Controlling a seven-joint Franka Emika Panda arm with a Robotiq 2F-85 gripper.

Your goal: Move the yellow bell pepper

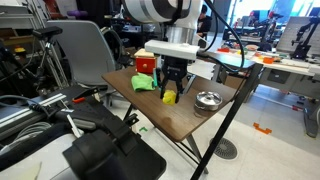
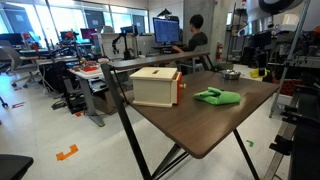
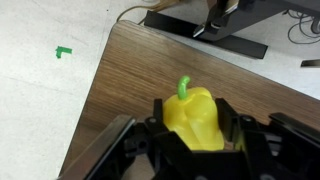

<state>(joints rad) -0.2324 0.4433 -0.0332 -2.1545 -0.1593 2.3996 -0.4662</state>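
The bare wood near the table's end is clear of the metal bowl and cloth, so my gripper will move down toward that empty tabletop next and let go of the pepper (image 1: pixel 170 97).
The yellow bell pepper (image 3: pixel 194 120) with a green stem sits between my gripper's (image 3: pixel 195 128) two black fingers in the wrist view, and both fingers press against its sides. In an exterior view the pepper (image 1: pixel 170 97) shows just under the gripper (image 1: pixel 172 88), low over the brown table (image 1: pixel 185 115) near its middle. In an exterior view (image 2: pixel 262 71) the pepper is a small yellow spot at the table's far end, below the arm.
A wooden box (image 2: pixel 155 86) with a red side and a green cloth (image 2: pixel 217 96) lie on the table. A metal pot (image 1: pixel 208 100) stands next to the pepper. The table edge and floor (image 3: pixel 50 90) lie close in the wrist view.
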